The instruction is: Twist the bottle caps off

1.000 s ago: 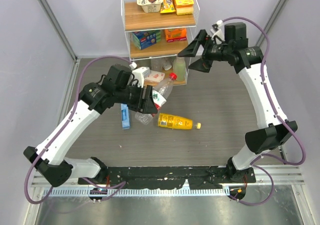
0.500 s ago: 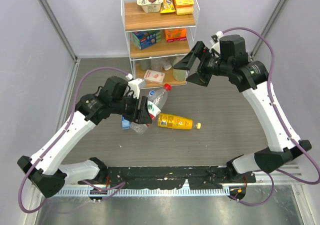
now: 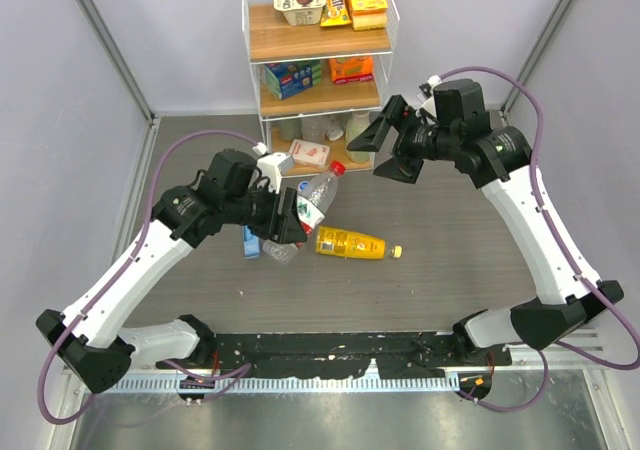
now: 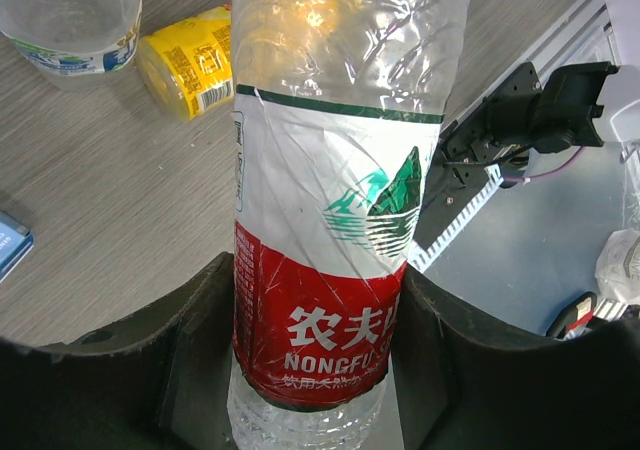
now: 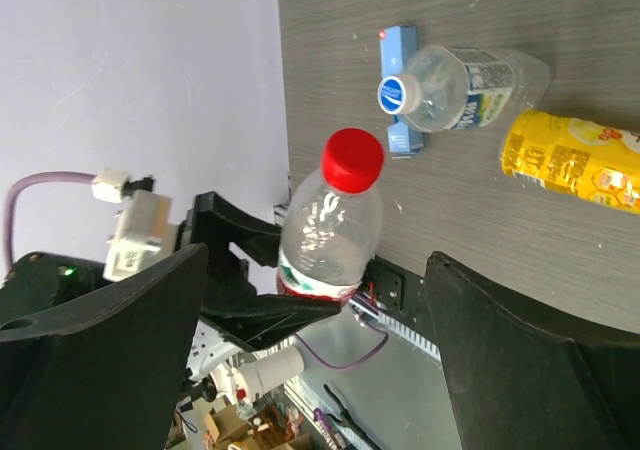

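Note:
I will next move my right gripper to the left in the top view and close it on the red cap [image 3: 337, 168] [image 5: 353, 157], because the cap sticks out uncovered from the held bottle.
My left gripper [image 3: 285, 217] is shut on the clear bottle with the red label [image 3: 314, 198] and holds it above the table, tilted, its red cap [image 3: 337, 168] pointing up-right. The left wrist view shows the red label [image 4: 318, 320] squeezed between my fingers. My right gripper [image 3: 385, 147] is open and empty, a short way right of the cap; in its view the cap [image 5: 353, 157] sits between the spread fingers. The yellow-orange juice bottle [image 3: 352, 243] lies on the table. The short water bottle with the blue label [image 5: 460, 88] lies beside it, mostly hidden from above.
A wire shelf rack [image 3: 318, 65] with boxes and snacks stands at the back centre. A small blue box [image 3: 249, 240] lies on the table under my left arm. A pale bottle [image 3: 358, 123] stands on the rack's bottom shelf.
My left gripper has shifted the red-label bottle lower and a little left, cap still up-right. My right gripper has come toward the front, closer to the cap.

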{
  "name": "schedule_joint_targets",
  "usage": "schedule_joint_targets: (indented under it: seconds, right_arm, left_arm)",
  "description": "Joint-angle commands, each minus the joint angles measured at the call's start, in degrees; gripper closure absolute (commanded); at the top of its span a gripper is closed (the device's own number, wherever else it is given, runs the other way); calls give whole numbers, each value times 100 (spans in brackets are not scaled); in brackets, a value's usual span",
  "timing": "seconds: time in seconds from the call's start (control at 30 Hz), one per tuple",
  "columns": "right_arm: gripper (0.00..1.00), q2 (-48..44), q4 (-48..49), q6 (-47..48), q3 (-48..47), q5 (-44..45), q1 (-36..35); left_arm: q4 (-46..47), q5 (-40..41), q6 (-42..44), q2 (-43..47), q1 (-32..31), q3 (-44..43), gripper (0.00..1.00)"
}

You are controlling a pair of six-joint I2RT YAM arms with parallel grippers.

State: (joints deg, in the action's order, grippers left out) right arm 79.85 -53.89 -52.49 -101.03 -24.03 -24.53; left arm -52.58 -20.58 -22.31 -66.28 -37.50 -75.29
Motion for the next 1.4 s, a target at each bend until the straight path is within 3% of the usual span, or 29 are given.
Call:
schedule_joint_targets:
  seconds: [0.0,0.23,0.47,0.73,0.93,1.1,1.37]
  right_arm:
    - [7,-93,343,-59,268,48,-86]
    - [7,522,195,37,-206,319,-490]
    - [9,716,370,-112,-102,461,-772]
    - [30,1093,362,-51,-250,311,-816]
    - [35,980,361,-60,-119,513,-816]
    - [46,970,414,-156,-136,558,-816]
    - [50,698,502,-148,-30,856,-825]
  left_arm:
    - [90,-96,279,106,-12,-232,73]
    - [160,-25,455,414,-12,171,74]
    - [46,-69,534,441,-12,163,83]
    - [370,-17,227,476,-12,392,87]
    - [406,63,16,414,-21,190,90]
    - [371,98,-291,318,-21,49,92]
    - [424,378,-792,168,-258,-56,98]
